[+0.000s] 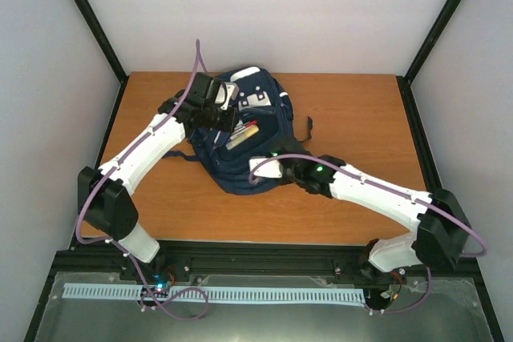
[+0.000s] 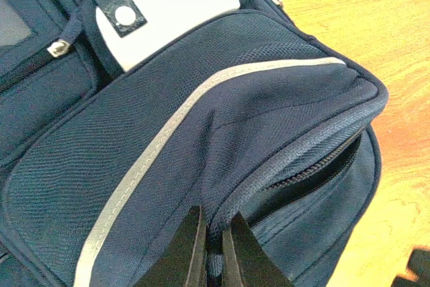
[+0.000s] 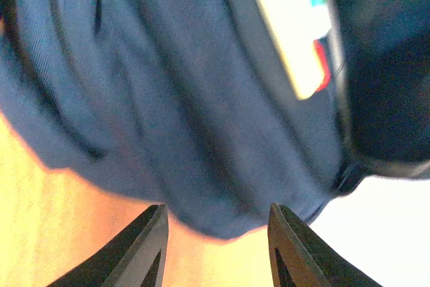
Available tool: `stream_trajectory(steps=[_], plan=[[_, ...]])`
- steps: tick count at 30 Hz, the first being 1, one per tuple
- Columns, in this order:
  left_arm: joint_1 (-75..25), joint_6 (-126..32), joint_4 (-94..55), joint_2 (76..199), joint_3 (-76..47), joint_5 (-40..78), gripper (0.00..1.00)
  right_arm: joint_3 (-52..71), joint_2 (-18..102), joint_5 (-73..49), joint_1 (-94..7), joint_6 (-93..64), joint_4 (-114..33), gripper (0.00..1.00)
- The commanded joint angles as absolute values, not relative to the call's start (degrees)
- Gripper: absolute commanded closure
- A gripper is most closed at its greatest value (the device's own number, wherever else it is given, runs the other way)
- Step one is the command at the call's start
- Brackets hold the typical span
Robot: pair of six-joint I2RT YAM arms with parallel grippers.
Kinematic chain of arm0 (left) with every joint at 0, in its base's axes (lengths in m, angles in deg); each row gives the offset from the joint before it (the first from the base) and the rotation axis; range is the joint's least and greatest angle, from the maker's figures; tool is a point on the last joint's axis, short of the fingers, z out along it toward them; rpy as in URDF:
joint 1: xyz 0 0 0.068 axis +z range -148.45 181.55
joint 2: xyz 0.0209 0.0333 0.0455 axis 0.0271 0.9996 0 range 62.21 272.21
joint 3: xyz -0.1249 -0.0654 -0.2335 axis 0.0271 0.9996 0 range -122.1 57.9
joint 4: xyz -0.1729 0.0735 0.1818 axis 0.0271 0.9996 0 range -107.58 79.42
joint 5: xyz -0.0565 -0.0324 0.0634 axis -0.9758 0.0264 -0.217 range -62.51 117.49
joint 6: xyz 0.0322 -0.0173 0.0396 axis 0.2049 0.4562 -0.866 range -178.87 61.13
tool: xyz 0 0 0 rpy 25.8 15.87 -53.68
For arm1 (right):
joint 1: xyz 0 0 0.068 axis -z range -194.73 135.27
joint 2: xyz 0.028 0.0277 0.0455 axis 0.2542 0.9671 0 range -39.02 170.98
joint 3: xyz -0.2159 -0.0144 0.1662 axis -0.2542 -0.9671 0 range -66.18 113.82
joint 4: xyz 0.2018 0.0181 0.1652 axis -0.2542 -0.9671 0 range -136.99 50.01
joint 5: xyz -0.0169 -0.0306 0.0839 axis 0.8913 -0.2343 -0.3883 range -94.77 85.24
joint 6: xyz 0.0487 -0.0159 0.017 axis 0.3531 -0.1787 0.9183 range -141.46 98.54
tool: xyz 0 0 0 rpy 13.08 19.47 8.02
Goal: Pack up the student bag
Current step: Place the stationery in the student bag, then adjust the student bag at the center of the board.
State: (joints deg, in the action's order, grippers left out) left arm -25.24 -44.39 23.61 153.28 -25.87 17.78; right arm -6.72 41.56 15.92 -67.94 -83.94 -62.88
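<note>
My left gripper draws the bag's seam back and to the right in the top view, over the stationery (image 1: 242, 136), next, since the bag's opening gapes. It should release the seam only once the stationery is covered.
The student bag (image 1: 240, 146) is a navy backpack lying in the middle of the table, white patches toward the back, its main zip gaping. A cream pen-like item and a red one show inside the opening. My left gripper (image 1: 224, 110) sits on the bag's upper left. In the left wrist view my left gripper (image 2: 213, 250) is shut on the bag's piped seam beside the open zipper (image 2: 316, 169). My right gripper (image 1: 260, 171) is at the bag's near right edge. Seen from the right wrist, this gripper (image 3: 218, 233) stands open, a bulge of bag fabric (image 3: 222, 193) just ahead of its tips, not pinched.
The orange wooden table (image 1: 353, 118) extends right and left of the bag. A dark strap (image 1: 309, 127) trails off the bag's right side. In the right wrist view the pen-like items lie in the opening, and a white area (image 3: 383, 233) lies at lower right, unclear what.
</note>
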Motion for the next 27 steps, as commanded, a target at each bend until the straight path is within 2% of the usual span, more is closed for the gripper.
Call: stream_trajectory(steps=[1, 5, 9, 16, 20, 23, 27], plan=[[-28.1, -43.5, 21.0, 154.2, -29.2, 12.5, 0.99, -10.1, 34.1, 5.2, -59.4, -70.0, -68.8, 0.58], [-35.8, -44.7, 23.6, 157.4, -31.3, 19.1, 0.99, -12.0, 27.4, -2.9, -48.7, -62.1, -70.0, 0.58], [-40.5, -41.4, 25.6, 160.8, -32.8, 23.9, 0.99, -15.2, 20.7, -5.6, -40.7, -57.4, -68.2, 0.57], [-48.6, -39.9, 22.2, 161.7, -27.5, 26.4, 0.99, -17.9, 18.5, -6.7, -37.8, -53.4, -69.8, 0.57], [-49.9, -41.1, 20.0, 161.5, -25.3, 25.9, 0.98, -17.3, 20.6, -10.5, -37.8, -51.5, -70.1, 0.56], [-50.0, -43.4, 20.7, 160.6, -24.9, 27.6, 0.87, -14.2, 24.9, -14.4, -37.7, -49.6, -71.2, 0.56], [-50.0, -45.6, 19.4, 154.9, -21.1, 29.3, 0.62, -9.6, 29.4, -21.0, -37.8, -47.9, -72.0, 0.55]])
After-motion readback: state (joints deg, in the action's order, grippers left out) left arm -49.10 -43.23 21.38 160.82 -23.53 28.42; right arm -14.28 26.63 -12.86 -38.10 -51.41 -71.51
